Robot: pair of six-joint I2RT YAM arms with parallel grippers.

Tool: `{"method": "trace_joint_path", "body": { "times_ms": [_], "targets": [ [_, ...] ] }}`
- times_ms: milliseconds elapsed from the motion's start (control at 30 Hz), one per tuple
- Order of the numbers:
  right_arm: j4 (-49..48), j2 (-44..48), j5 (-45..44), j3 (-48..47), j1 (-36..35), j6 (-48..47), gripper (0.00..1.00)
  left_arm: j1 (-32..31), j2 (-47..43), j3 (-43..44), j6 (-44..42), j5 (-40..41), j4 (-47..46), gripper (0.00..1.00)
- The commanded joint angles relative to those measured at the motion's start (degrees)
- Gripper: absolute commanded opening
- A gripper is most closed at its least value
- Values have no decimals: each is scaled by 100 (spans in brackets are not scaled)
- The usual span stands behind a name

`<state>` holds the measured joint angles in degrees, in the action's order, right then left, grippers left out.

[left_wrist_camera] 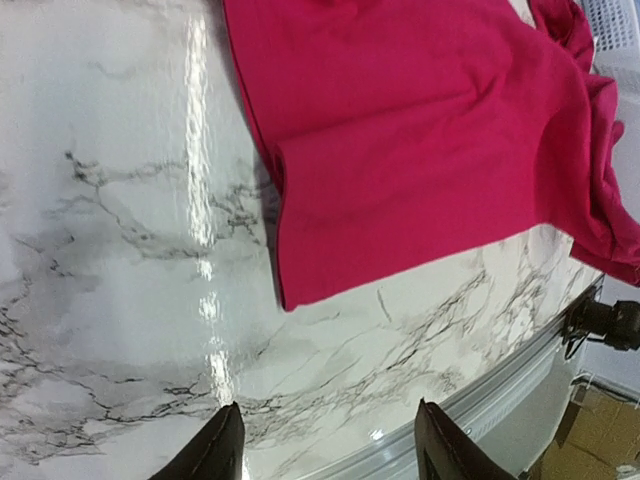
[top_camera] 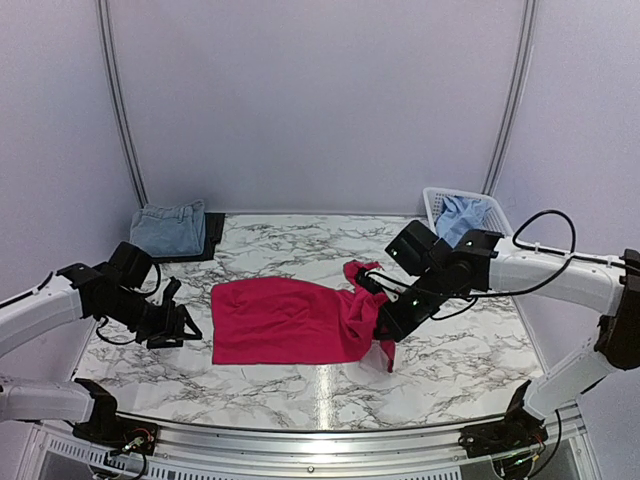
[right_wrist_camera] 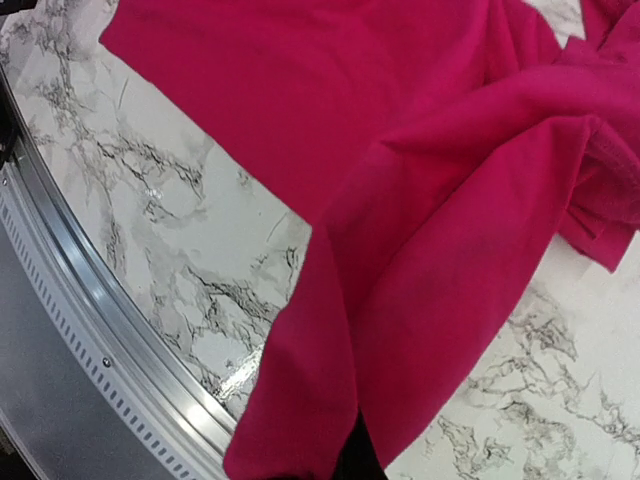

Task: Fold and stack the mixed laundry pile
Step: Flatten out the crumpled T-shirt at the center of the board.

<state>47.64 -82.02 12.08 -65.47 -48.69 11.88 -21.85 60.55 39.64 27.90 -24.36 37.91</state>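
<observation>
I will lower my left gripper next and move it toward the T-shirt (top_camera: pixel 290 322), onto its free near corner, because my right gripper is already holding its opposite end.
A bright pink-red T-shirt (top_camera: pixel 290 322) lies spread on the marble table (top_camera: pixel 300 385), its right side bunched and lifted. My right gripper (top_camera: pixel 385 325) is shut on that raised right edge of the T-shirt (right_wrist_camera: pixel 440 250), and cloth hangs over its fingers. My left gripper (top_camera: pixel 180 325) stands open just left of the shirt's left edge (left_wrist_camera: pixel 400 150), with nothing between its fingers (left_wrist_camera: pixel 215 452). A folded faded denim piece (top_camera: pixel 170 228) rests on a dark garment (top_camera: pixel 213 235) at the back left. A light blue shirt (top_camera: pixel 462 217) lies in the basket.
A white slatted basket (top_camera: pixel 437 203) stands at the back right corner. The table's metal front rim (right_wrist_camera: pixel 90 330) runs close below the hanging cloth. Lilac walls close in the back and both sides.
</observation>
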Motion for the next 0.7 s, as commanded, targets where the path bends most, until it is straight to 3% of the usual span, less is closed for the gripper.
{"method": "trace_joint_path", "body": {
  "times_ms": [0,333,667],
  "targets": [
    [-177,373,-84,86,-20,532,0,-481,-213,-559,905,252,-388,58],
    [238,509,-680,110,157,608,0,-1015,755,-663,1083,807,-1055,58],
    [321,620,-904,-14,252,626,0,-1749,2005,-56,987,1762,-1162,59]
  ]
}}
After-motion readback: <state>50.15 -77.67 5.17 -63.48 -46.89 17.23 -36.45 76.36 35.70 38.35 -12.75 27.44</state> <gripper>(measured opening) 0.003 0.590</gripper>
